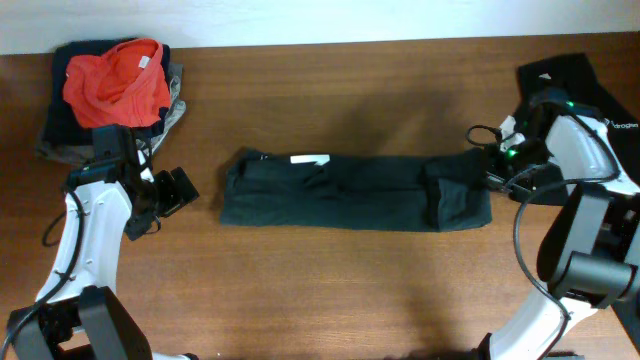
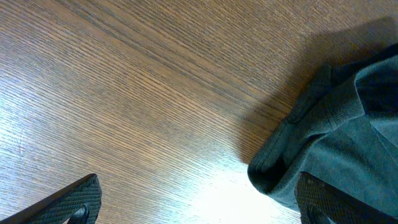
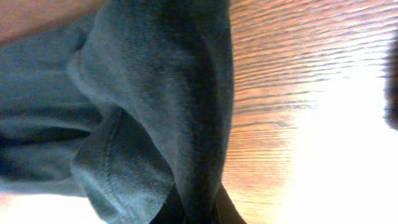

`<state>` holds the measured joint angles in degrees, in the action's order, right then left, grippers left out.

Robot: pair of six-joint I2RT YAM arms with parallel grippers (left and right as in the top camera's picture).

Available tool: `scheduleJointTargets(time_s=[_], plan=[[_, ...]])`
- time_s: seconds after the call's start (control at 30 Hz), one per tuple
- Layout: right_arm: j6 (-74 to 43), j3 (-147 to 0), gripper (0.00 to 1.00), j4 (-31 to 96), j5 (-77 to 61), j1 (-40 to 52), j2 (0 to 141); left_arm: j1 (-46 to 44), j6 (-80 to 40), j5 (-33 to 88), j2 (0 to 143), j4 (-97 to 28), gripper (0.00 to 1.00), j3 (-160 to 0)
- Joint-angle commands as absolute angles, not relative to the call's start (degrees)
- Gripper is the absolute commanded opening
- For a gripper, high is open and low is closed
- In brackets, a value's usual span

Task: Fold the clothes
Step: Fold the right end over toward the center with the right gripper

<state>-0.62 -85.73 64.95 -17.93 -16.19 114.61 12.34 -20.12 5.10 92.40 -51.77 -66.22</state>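
I should carry the shirt's pinched end over the long folded shirt toward the white neck label (image 1: pixel 310 159), then open my right gripper.
A black shirt (image 1: pixel 350 190) lies folded into a long strip across the middle of the table, its white neck label (image 1: pixel 310 159) on the top edge. My left gripper (image 1: pixel 175 192) is open and empty just left of the shirt's left end. In the left wrist view the shirt's rolled edge (image 2: pixel 336 124) lies by the right finger of the open jaws (image 2: pixel 199 211). My right gripper (image 1: pixel 487 165) is shut on the shirt's right end. The right wrist view shows the fabric (image 3: pixel 143 93) pinched between the fingers (image 3: pixel 196 208).
A pile of clothes with a red garment (image 1: pixel 118 80) on top sits at the back left corner. Another black shirt (image 1: pixel 570 75) with a small white print lies at the back right, behind my right arm. The wooden table (image 1: pixel 330 290) shows bare in front.
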Motion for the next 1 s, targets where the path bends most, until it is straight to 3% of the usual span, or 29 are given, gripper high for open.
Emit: scheduleJointTargets(time_s=[0.0,0.4,0.97], plan=[[-4.75,-87.05,0.04,65.84,-5.67,-11.84,114.69,12.14,-20.05,5.13,93.06,-51.46,0.99,-65.65],[-9.63,-88.27,0.04,65.76,7.25,2.42,114.69,12.14,-20.05,5.13,93.06,-51.44,0.99,-65.65],[-12.56,-90.78,0.03,65.41,6.63,13.3,114.74,12.14,-20.05,5.15,93.06,-51.53,0.99,-65.65]])
